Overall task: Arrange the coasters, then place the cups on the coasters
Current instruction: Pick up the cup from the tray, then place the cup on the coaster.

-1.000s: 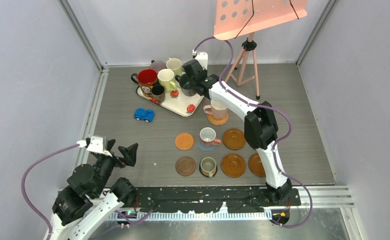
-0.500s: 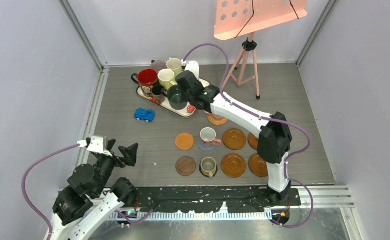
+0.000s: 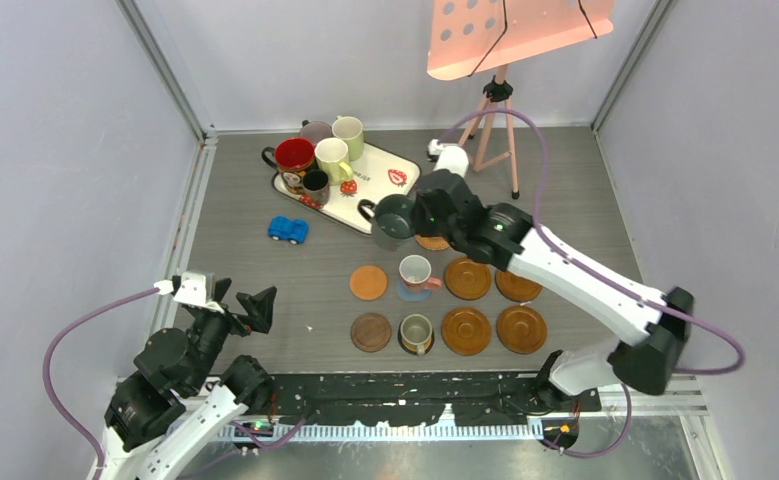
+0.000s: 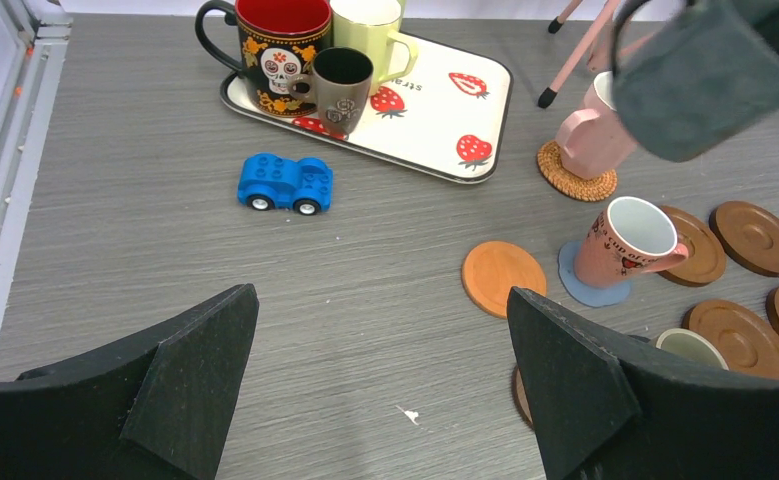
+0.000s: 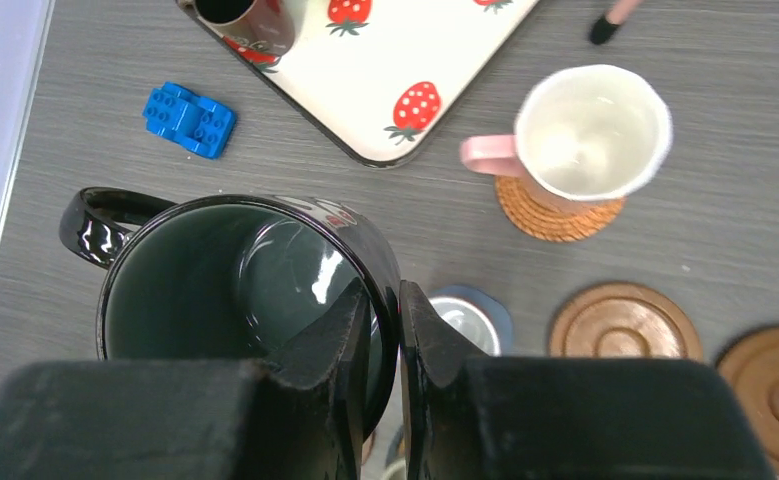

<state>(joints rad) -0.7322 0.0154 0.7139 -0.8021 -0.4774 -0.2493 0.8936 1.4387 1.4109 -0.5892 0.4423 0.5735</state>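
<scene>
My right gripper goes to the right in the top view and down next. It then releases the mug (image 5: 225, 290) on the far row's end brown coaster, which lies bare.
My right gripper (image 5: 397, 300) is shut on the rim of a dark glossy mug (image 5: 225, 290), held in the air near the tray's corner (image 3: 395, 220). A pink cup (image 5: 590, 135) stands on a woven coaster (image 5: 555, 215). Another cup (image 3: 416, 270) sits on the blue coaster (image 3: 410, 292), and a third (image 3: 416, 332) on a coaster in the near row. The orange coaster (image 3: 368, 282), the dark wood one (image 3: 371, 332) and several brown ones (image 3: 466, 330) lie bare. Several cups (image 3: 294, 156) remain on the tray. My left gripper (image 4: 382, 292) hangs open at the near left.
The white strawberry-print tray (image 3: 375, 190) lies at the back left. A blue toy car (image 3: 288, 229) sits in front of it. A pink music stand's tripod (image 3: 495, 110) is at the back right. Walls close in both sides.
My right arm has lifted the dark mug off the tray and carried it right and nearer, beside the pink cup. The left arm has not moved.
</scene>
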